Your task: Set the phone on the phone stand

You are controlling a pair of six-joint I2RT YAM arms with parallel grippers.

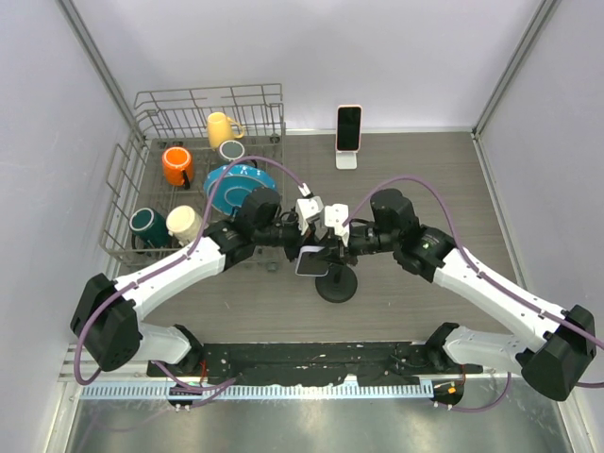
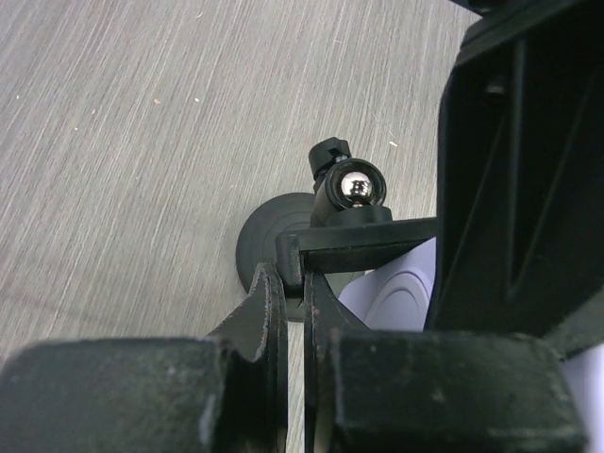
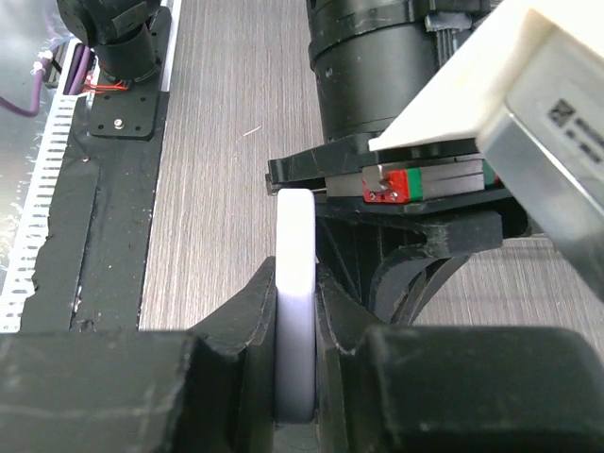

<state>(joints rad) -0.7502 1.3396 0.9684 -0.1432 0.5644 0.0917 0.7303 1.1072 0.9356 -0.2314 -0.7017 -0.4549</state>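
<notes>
I need to turn my right gripper next, move it to the right in the top view and let go of the phone there, because the phone stand's holder plate beside it is already against the phone (image 1: 312, 263).
The black phone stand (image 1: 336, 285) stands on its round base at the table's middle. In the left wrist view I see that base (image 2: 267, 238), a shiny ball joint (image 2: 359, 185) and the flat holder plate (image 2: 370, 242). My left gripper (image 1: 302, 247) is shut on the edge of that plate (image 2: 293, 279). The phone (image 1: 312, 263), in a pale lavender case, is held edge-on in my right gripper (image 1: 332, 247), which is shut on it (image 3: 296, 276). The phone sits right against the holder plate, above the base. Its pale back shows in the left wrist view (image 2: 401, 294).
A wire dish rack (image 1: 142, 160) at the back left holds several mugs and a blue plate (image 1: 229, 187). A second phone (image 1: 348, 126) stands on a white stand at the back centre. White walls close in both sides.
</notes>
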